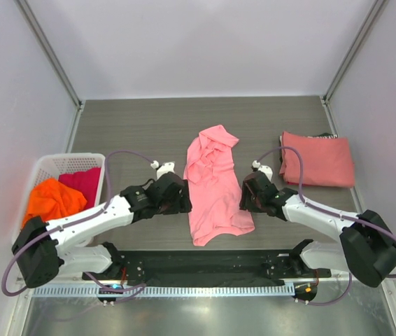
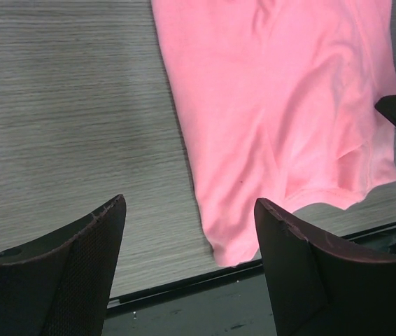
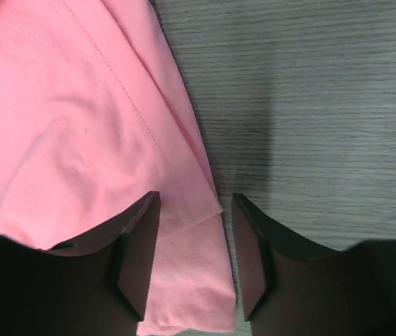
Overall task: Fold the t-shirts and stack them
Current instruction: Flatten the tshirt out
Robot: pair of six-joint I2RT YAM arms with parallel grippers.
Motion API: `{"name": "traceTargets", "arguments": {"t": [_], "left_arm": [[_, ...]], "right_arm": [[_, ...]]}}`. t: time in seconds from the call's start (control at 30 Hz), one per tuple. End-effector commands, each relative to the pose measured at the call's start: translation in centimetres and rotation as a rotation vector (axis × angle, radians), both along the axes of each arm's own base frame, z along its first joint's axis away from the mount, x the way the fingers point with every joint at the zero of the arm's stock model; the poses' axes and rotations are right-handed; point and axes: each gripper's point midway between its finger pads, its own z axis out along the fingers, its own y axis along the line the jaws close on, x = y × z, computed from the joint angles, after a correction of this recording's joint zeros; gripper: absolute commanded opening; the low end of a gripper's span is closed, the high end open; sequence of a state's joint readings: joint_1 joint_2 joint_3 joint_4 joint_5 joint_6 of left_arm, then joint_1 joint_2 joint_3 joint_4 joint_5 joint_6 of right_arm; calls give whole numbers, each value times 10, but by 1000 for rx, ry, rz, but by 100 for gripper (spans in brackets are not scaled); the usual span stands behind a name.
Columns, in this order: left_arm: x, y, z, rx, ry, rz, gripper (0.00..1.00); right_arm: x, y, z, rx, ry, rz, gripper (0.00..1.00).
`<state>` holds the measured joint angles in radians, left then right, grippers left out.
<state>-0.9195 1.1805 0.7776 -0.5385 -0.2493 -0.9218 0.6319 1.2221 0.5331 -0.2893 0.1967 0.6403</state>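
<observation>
Next, my left gripper should reach outward and lower onto the raised edge of the shirt's rumpled fold [image 1: 196, 175], since the fold lies to its right in the top view.
A light pink t-shirt [image 1: 213, 183] lies lengthwise in the middle of the table, its sides folded in and its top end rumpled. My left gripper [image 1: 183, 201] hovers at the shirt's left edge, near the hem corner [image 2: 234, 246]. It is open [image 2: 189, 203], with only table and that corner below the gap. My right gripper [image 1: 245, 200] sits at the shirt's right edge. Its jaws [image 3: 195, 197] stand apart on either side of the folded edge [image 3: 198, 273] without pinching it. A folded salmon-red t-shirt [image 1: 318, 159] lies at the back right.
A white lattice basket [image 1: 44, 168] at the left holds an orange shirt [image 1: 53, 199] and a magenta shirt [image 1: 85, 182]. A black strip [image 1: 205, 264] runs along the table's near edge in front of the arm bases. Grey walls close in the sides.
</observation>
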Motion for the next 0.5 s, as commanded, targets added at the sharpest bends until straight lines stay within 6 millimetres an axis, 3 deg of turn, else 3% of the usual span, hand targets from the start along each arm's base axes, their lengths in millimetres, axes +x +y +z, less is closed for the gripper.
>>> {"name": "traceTargets", "arguments": {"t": [0.0, 0.07, 0.1, 0.17, 0.2, 0.4, 0.43, 0.47], "left_arm": [[10, -16, 23, -56, -41, -34, 75], [12, -14, 22, -43, -42, -26, 74], [13, -13, 21, -39, -41, -26, 75], [19, -10, 19, -38, -41, -7, 74], [23, -10, 18, -35, -39, -2, 74], [63, -13, 21, -73, -47, 70, 70], [68, -15, 11, -43, -31, 66, 70], [80, -23, 23, -57, -56, 66, 69]], "right_arm": [[7, -2, 5, 18, -42, -35, 50], [5, -2, 2, 19, -35, -28, 40], [5, -1, 2, 25, -35, -27, 28], [5, 2, 5, 38, -40, -16, 16], [7, 2, 10, 47, -57, -18, 2], [17, -6, 40, 16, -135, -31, 1], [16, -13, 43, -10, -143, -39, 1], [18, -12, 49, -8, -157, -39, 1]]}}
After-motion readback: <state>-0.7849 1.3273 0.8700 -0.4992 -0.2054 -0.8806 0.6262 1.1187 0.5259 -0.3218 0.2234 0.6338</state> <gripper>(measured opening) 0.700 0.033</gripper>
